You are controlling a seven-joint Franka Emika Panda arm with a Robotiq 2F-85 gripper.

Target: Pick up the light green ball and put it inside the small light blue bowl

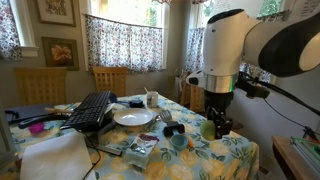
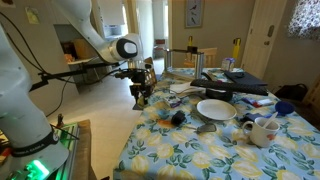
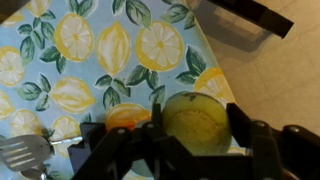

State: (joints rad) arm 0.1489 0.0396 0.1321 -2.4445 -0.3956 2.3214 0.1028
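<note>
My gripper moves toward the table's middle, over the small light blue bowl, and goes down to release next, because the ball still hangs beside the bowl.
The light green ball (image 3: 195, 122) sits between my gripper's (image 3: 197, 130) two black fingers, which press on both of its sides. It hangs over the lemon-print tablecloth near the table's edge. In both exterior views the gripper (image 1: 215, 125) (image 2: 141, 95) is at the table's corner, and the ball (image 1: 208, 128) shows pale green between the fingers. The small light blue bowl (image 1: 178, 141) stands on the cloth just beside the gripper, toward the table's middle. I can make out only a little of the bowl in the wrist view, near the bottom edge.
A white plate (image 1: 133, 117) (image 2: 215, 108) lies mid-table. A black keyboard (image 1: 92, 110) rests beyond it. A cream mug (image 2: 262, 130) stands near the plate. A metal utensil (image 3: 25, 155) lies on the cloth. Wooden chairs (image 1: 110, 78) stand behind the table.
</note>
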